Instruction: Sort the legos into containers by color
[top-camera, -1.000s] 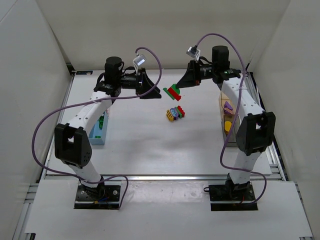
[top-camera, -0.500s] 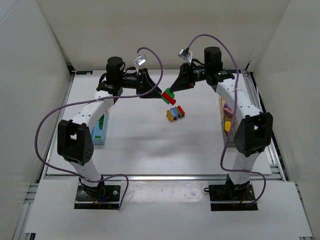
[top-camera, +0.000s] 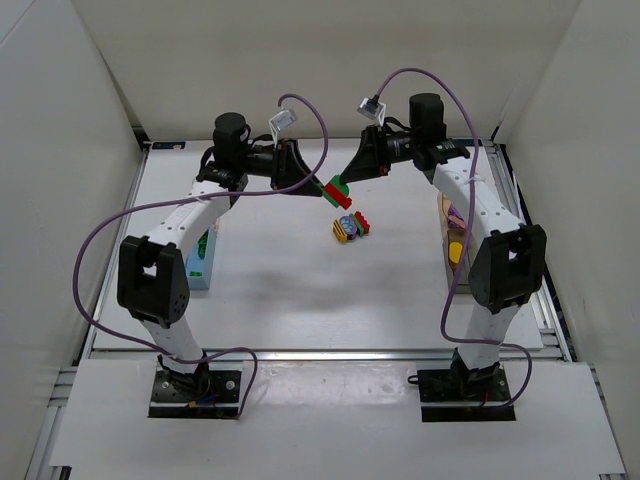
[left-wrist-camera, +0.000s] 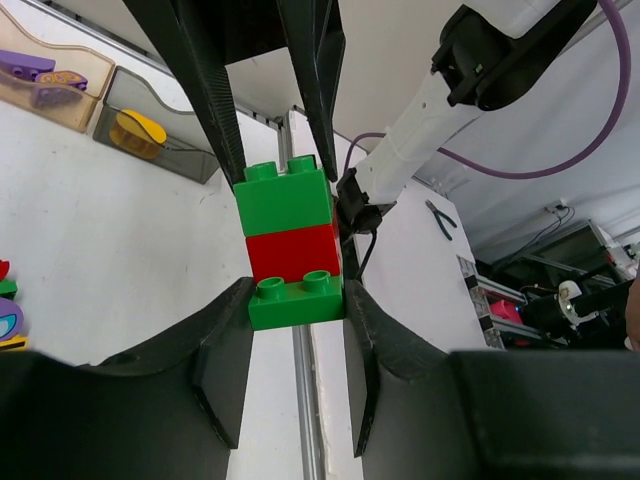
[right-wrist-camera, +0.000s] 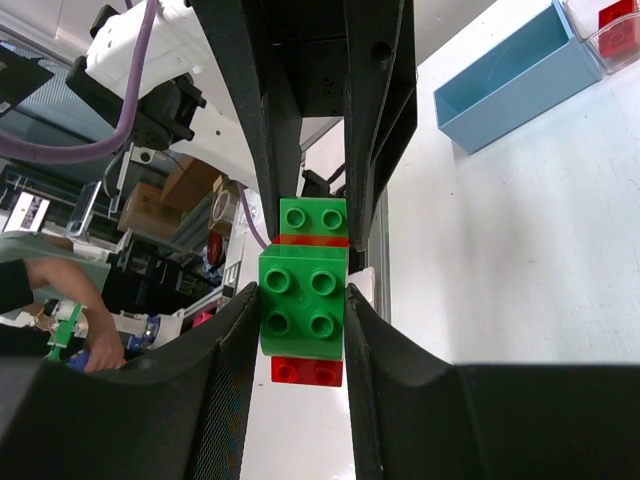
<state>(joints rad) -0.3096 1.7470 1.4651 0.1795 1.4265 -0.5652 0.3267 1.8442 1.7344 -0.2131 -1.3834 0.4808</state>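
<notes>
The light blue container (top-camera: 201, 262) already has green pieces in it. My left gripper should next pull its green brick off the stack, move back over the container, turn down and let go.
A green-and-red lego stack (top-camera: 340, 192) hangs in the air over the back of the table, gripped from both ends. My left gripper (left-wrist-camera: 297, 296) is shut on the stack's near green brick (left-wrist-camera: 296, 304), with a red brick (left-wrist-camera: 293, 252) and another green one (left-wrist-camera: 285, 198) beyond it. From the other side my right gripper (right-wrist-camera: 300, 300) is shut on a green four-stud brick (right-wrist-camera: 303, 303), with a red piece (right-wrist-camera: 307, 370) under it. In the top view, left gripper (top-camera: 324, 186) and right gripper (top-camera: 346, 181) meet tip to tip. More legos (top-camera: 349, 227) lie in a small heap on the table below.
The light blue container (top-camera: 196, 262) stands at the left beside my left arm. At the right edge are a tan container (left-wrist-camera: 50, 75) with purple pieces and a dark smoky one (left-wrist-camera: 150, 130) with a yellow piece. A clear container (right-wrist-camera: 612, 25) holds something red.
My right gripper carried the stack left to the left gripper. The left jaws, wide a second ago, have closed on the stack's free end.
</notes>
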